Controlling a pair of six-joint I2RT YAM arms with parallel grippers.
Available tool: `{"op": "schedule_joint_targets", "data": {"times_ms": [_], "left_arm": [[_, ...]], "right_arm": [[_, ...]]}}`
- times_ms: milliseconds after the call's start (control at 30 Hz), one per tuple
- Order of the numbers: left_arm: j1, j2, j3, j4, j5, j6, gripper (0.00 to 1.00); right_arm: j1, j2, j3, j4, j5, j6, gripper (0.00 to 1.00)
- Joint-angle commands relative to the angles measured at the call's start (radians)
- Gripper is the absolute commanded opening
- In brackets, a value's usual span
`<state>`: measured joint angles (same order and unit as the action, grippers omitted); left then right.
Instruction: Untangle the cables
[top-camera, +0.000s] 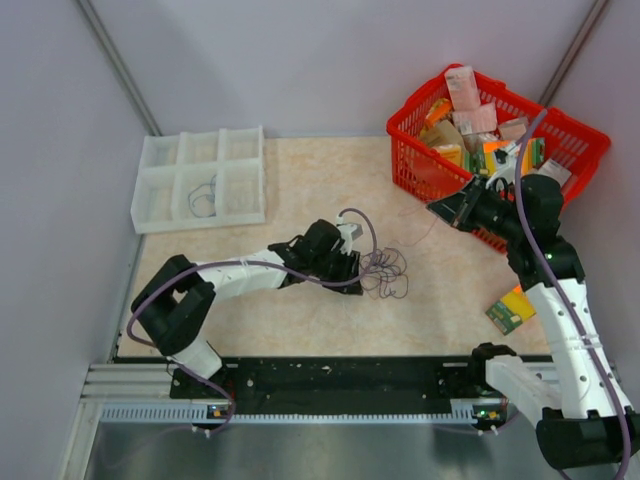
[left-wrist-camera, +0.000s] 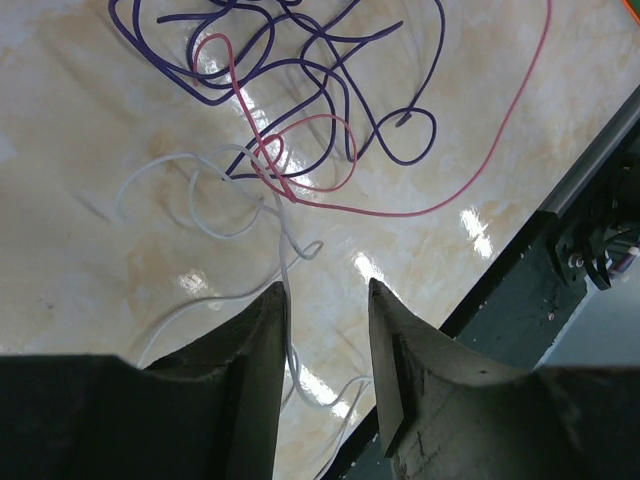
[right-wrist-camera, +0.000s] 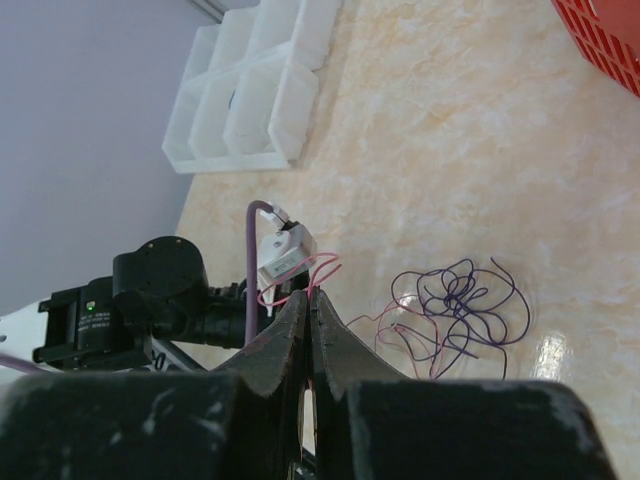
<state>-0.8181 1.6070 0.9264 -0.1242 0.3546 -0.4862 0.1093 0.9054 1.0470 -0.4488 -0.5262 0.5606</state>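
Note:
My left gripper already has the white wire running between its fingers, so next it will move outward from the black bar toward the white wire's small loop, then close.
The cables (top-camera: 385, 270) lie as a loose tangle on the table's middle. In the left wrist view they are purple loops (left-wrist-camera: 400, 160), a pink wire (left-wrist-camera: 480, 170) and a pale white wire (left-wrist-camera: 285, 240). My left gripper (top-camera: 345, 265) is open just left of the tangle, low over the table; the white wire runs between its fingertips (left-wrist-camera: 325, 290), close to the left finger. My right gripper (top-camera: 445, 210) is raised beside the red basket and shut on the pink wire, whose loop (right-wrist-camera: 320, 265) sticks out past its tips (right-wrist-camera: 310, 295). The purple tangle (right-wrist-camera: 460, 300) lies beyond it.
A white compartment tray (top-camera: 200, 150) stands at the back left with a thin wire (top-camera: 203, 198) in one cell. A red basket (top-camera: 580, 140) of packets stands at the back right. A green card (top-camera: 510, 312) lies near the right arm. A black rail (top-camera: 340, 375) runs along the near edge.

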Motion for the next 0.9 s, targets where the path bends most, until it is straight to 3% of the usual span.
{"op": "schedule_joint_targets", "data": {"times_ms": [0, 133, 333, 467, 567, 633, 767, 867], "left_arm": [[-0.016, 0.037, 0.043, 0.046, -0.035, -0.025, 0.43], [-0.019, 0.063, 0.064, 0.043, -0.083, -0.032, 0.43], [-0.019, 0.076, 0.068, 0.053, -0.128, -0.049, 0.35], [-0.019, 0.088, 0.077, 0.06, -0.121, -0.06, 0.2], [-0.019, 0.081, 0.084, 0.032, -0.132, -0.042, 0.02], [-0.019, 0.022, 0.069, -0.018, -0.163, -0.014, 0.0], [-0.019, -0.224, 0.005, -0.164, -0.271, 0.053, 0.0], [-0.019, -0.446, 0.018, -0.357, -0.441, 0.096, 0.0]], "right_arm": [[0.007, -0.026, -0.002, 0.041, -0.014, -0.005, 0.0], [0.007, -0.037, -0.005, 0.036, -0.017, -0.011, 0.0], [0.006, -0.048, -0.016, 0.032, -0.018, -0.014, 0.0], [0.007, -0.048, -0.027, 0.03, -0.02, -0.014, 0.0], [0.007, -0.053, -0.033, 0.025, -0.008, -0.024, 0.0], [0.007, -0.062, -0.038, 0.015, 0.037, -0.034, 0.0], [0.004, -0.08, -0.016, -0.102, 0.376, -0.088, 0.0], [0.004, -0.097, -0.025, -0.133, 0.61, -0.128, 0.0]]}}
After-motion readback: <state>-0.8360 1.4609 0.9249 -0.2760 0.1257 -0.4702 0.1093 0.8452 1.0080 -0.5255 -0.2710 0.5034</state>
